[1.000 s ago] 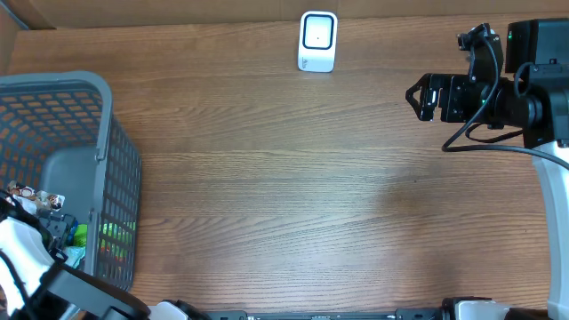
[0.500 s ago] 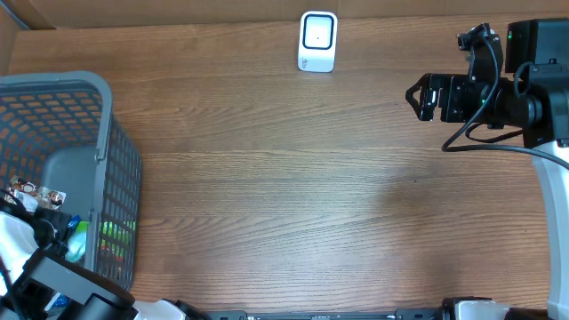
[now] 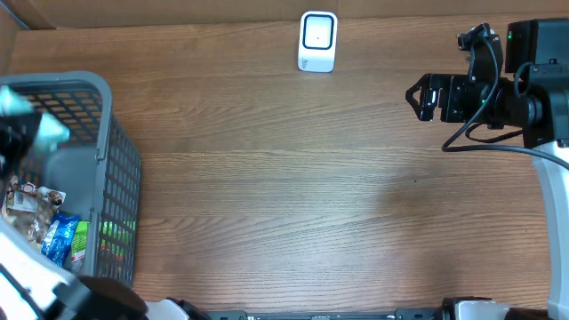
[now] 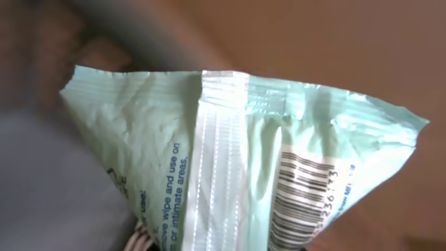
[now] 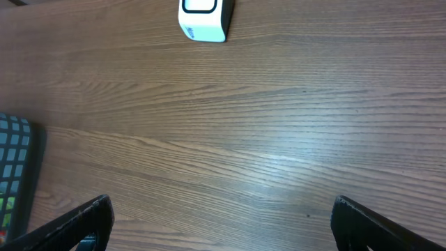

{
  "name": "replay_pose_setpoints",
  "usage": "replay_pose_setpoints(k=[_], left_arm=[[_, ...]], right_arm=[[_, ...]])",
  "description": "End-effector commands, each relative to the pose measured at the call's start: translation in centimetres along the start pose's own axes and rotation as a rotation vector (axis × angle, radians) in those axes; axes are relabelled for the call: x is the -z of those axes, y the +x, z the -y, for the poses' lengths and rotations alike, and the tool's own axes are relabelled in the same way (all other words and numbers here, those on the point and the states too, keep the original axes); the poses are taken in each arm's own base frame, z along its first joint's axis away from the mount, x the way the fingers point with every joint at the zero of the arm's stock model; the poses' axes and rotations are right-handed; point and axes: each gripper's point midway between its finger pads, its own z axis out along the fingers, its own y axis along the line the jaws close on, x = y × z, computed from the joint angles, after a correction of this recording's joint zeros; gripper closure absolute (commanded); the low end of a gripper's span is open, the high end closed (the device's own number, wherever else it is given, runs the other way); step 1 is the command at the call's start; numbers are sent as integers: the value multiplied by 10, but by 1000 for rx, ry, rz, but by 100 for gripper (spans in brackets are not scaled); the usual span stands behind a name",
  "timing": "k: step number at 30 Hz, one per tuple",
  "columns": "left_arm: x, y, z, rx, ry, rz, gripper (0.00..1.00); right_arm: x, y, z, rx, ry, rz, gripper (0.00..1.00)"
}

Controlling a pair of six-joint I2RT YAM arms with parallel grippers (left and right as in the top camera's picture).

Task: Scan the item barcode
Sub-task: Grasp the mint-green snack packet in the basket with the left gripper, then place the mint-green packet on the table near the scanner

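Note:
The bare wood lies open before the scanner, so my left gripper needs to bring the packet to the right in the overhead view and down onto it.
A pale green wipes packet (image 4: 230, 153) fills the left wrist view, its barcode (image 4: 301, 195) facing the camera at lower right. My left gripper (image 3: 12, 135) is shut on the packet's lower end, and its fingers are hidden behind the packet. From overhead the packet (image 3: 43, 130) is a blurred light patch above the basket's far end. The white scanner (image 3: 317, 41) stands at the table's back edge and also shows in the right wrist view as the scanner (image 5: 204, 17). My right gripper (image 3: 416, 98) hangs open over the right side of the table, holding nothing.
A grey mesh basket (image 3: 120, 169) stands at the left edge with a blue packet (image 3: 59, 238), a green one and other wrapped items inside. Bare wood tabletop (image 3: 293, 187) lies between the basket, the scanner and the right arm.
My left gripper has shut on the green packet inside the basket and risen with it toward the basket's far end, blurred by motion. The right arm has not moved.

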Motion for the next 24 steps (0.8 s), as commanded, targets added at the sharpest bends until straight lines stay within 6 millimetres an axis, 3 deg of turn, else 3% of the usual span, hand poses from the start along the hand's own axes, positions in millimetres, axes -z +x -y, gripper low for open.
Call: replay_pose_setpoints(k=[1,3,4,8,11,15,16,18,24], left_arm=[[43,-2,110,-330,100,109,96],[44,12,141,-439,103,114,96],[39,32,164,-528,102,90,96],[10,90,189,-678,44,-52,96],[-22,139,192,-775,-34,-194,96],[-81,226,200,-881,-22,-437,96],[-91,239,200,-893,-21,-472,96],[-127,290,196,-912,-38,-606,96],[-180,378,170,-886,-144,-831,96]], right_arm=[[6,-7,-6,22,-10,25,0],[6,-7,-6,22,-10,25,0],[6,-6,-6,21,-10,23,0],[6,-4,-5,19,-9,15,0],[5,-3,-5,17,-8,10,0],[3,-1,-4,12,-8,-1,0],[3,-1,-4,12,-7,-2,0],[3,0,-4,11,-7,-6,0],[3,2,-3,8,-3,-14,0]])
